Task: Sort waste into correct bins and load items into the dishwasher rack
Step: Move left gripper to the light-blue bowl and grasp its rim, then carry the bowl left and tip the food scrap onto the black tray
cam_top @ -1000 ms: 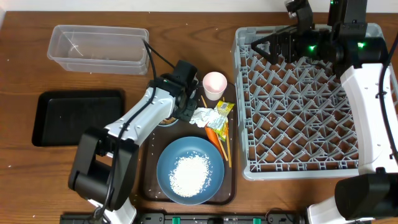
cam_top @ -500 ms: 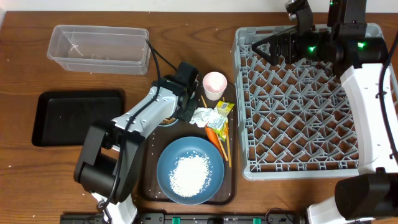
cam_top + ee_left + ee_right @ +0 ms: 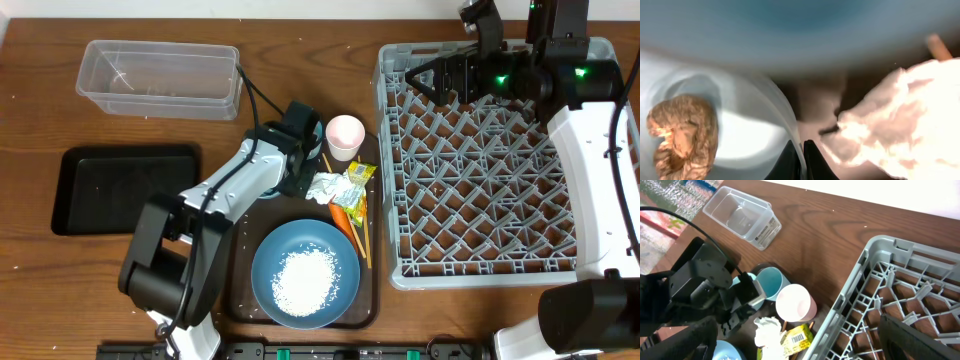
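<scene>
The bowl holds the brown food lump, so the left gripper should lift the bowl, tip it over the black tray (image 3: 124,190), and let go of it on the brown tray (image 3: 240,285).
My left gripper (image 3: 296,178) (image 3: 801,160) is shut on the rim of the small light-blue bowl (image 3: 747,127), which holds the brown food lump (image 3: 682,132). The white tissue (image 3: 325,187) (image 3: 890,120) lies beside it. The blue plate (image 3: 332,243) carries the white rice (image 3: 303,280). The pink cup (image 3: 345,135) (image 3: 796,302), the light-blue cup (image 3: 769,280), the yellow-green wrapper (image 3: 358,182), the carrot (image 3: 345,215) and the chopsticks (image 3: 362,235) are on the brown tray (image 3: 240,285). My right gripper (image 3: 428,76) (image 3: 800,347) is open and empty over the far left corner of the grey rack (image 3: 480,160).
The clear tub (image 3: 160,78) (image 3: 742,217) stands at the back left. The black tray (image 3: 120,188) lies at the left. The left arm hides the bowl and the light-blue cup in the overhead view.
The left arm has shifted slightly, and the bowl's edge beside it now shows less in the overhead view. The right arm has not moved.
</scene>
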Robot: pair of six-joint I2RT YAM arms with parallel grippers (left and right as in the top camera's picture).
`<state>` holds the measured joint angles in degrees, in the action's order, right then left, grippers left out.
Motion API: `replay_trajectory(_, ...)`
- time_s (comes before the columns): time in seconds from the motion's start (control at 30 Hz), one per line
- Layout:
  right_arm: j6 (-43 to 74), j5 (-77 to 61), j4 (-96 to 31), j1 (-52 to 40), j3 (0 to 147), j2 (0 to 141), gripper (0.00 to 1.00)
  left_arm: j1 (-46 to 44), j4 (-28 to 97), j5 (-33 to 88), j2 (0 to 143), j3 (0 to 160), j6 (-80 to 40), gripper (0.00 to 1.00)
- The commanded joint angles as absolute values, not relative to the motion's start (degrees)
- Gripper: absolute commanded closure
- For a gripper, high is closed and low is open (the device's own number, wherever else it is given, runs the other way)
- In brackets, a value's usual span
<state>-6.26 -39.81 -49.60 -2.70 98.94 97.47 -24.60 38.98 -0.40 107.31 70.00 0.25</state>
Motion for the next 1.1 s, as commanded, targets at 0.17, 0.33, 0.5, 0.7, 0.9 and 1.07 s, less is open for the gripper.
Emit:
replay_trajectory(0.17,-5.6,-39.9,-49.9,-3.0,100.3,96.9,0.04,-21.8,43.9,-1.1,96.0,75.0,-1.6,0.94)
replay_trajectory(0.33,-5.6,-39.8,-49.9,-3.0,100.3,96.9,0.04,-15.6,44.0,-0.8,87.9,75.0,-4.9,0.94)
replay_trajectory(0.5,-5.6,-39.9,-49.9,-3.0,100.3,96.9,0.04,-5.1,44.1,6.0,83.8,75.0,-5.1,0.94)
replay_trajectory(0.7,-5.6,-39.9,-50.0,-3.0,100.3,96.9,0.04,11.6,44.1,21.5,84.8,74.9,-5.1,0.94)
replay_trajectory(0.9,-5.6,-39.9,-50.0,-3.0,100.3,96.9,0.04,26.2,44.1,36.4,87.7,74.6,-4.9,0.94)
replay_trajectory(1.07,-5.6,-39.9,-50.0,-3.0,100.3,96.9,0.04,37.0,44.1,52.7,93.0,74.2,-0.1,0.94)
